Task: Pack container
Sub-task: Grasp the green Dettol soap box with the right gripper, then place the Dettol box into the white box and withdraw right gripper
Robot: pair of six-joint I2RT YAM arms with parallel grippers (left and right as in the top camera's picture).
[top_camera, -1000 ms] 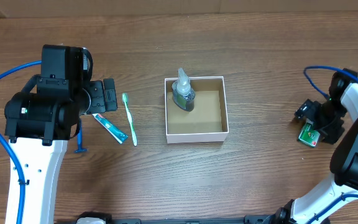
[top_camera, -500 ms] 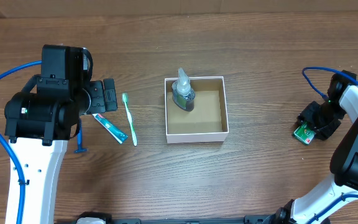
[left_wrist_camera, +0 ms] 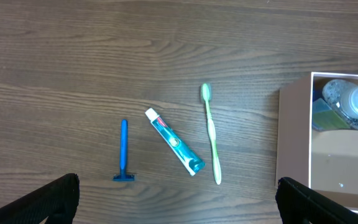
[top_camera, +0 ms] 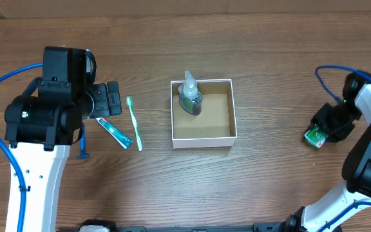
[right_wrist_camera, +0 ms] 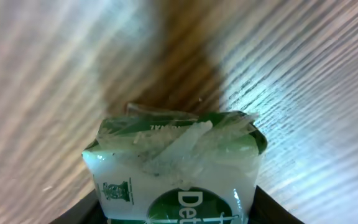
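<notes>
I will next lift the packet with my right gripper, move it left in the overhead view across to the container (top_camera: 232,109) and let go of it above the container's empty bottom beside the bottle, so that it drops in.
The container (top_camera: 232,109), a white box with a brown inside, sits mid-table with a clear bottle (top_camera: 190,96) standing in its back left corner. In the left wrist view the container (left_wrist_camera: 293,137) and the bottle (left_wrist_camera: 347,106) show at the right edge. At the far right, my right gripper (top_camera: 322,131) is shut on a green and white soap packet (top_camera: 313,136) low over the table. The packet (right_wrist_camera: 179,168) sits at the bottom of the right wrist view, with a dark finger at each side. My left gripper (top_camera: 111,100) hangs wide open above the left items, holding nothing.
A green toothbrush (top_camera: 134,122), a small toothpaste tube (top_camera: 114,132) and a blue razor (top_camera: 81,145) lie left of the container. The left wrist view shows the toothbrush (left_wrist_camera: 211,134), tube (left_wrist_camera: 174,142) and razor (left_wrist_camera: 124,152) on bare wood.
My right gripper has closed round the soap packet, and the packet has shifted slightly left and back. The left arm and the other items have not moved.
</notes>
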